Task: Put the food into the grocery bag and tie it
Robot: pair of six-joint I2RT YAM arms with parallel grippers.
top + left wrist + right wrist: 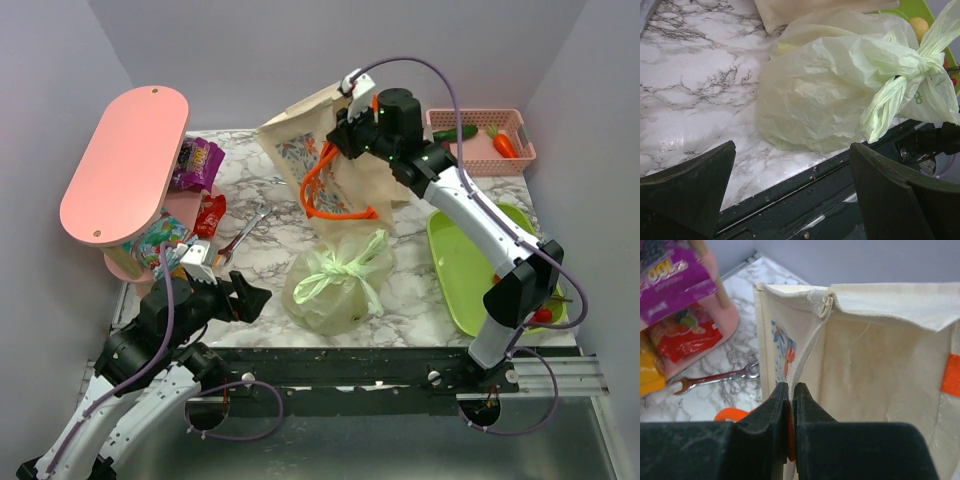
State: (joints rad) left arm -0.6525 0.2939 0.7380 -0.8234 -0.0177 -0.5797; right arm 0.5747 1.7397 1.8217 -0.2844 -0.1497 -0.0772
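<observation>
Next, the right gripper moves to the left in the top view, stands the tote on the marble behind the tied bag and releases, since the tote (340,165) is still held tilted in its fingers and needs to stand upright.
The pale green grocery bag (335,285) sits full near the table's front middle, its two handles knotted on top (345,262). In the left wrist view the bag (840,90) and its knot (920,70) lie just ahead. A faint yellow shape shows through the plastic. A round yellow fruit (919,27) lies beyond the bag on the green tray. My left gripper (250,298) (792,147) is open and empty, left of the bag at the table edge. My right gripper (345,125) (791,387) is shut on the rim and orange handle of the beige canvas tote (340,165) (880,355), holding it tilted at the back.
A pink two-level shelf (125,160) with snack packets (195,165) stands at the left. A wrench (240,235) lies beside it. A pink basket (480,145) with cucumber and carrot is at the back right. A green tray (460,265) lies at the right.
</observation>
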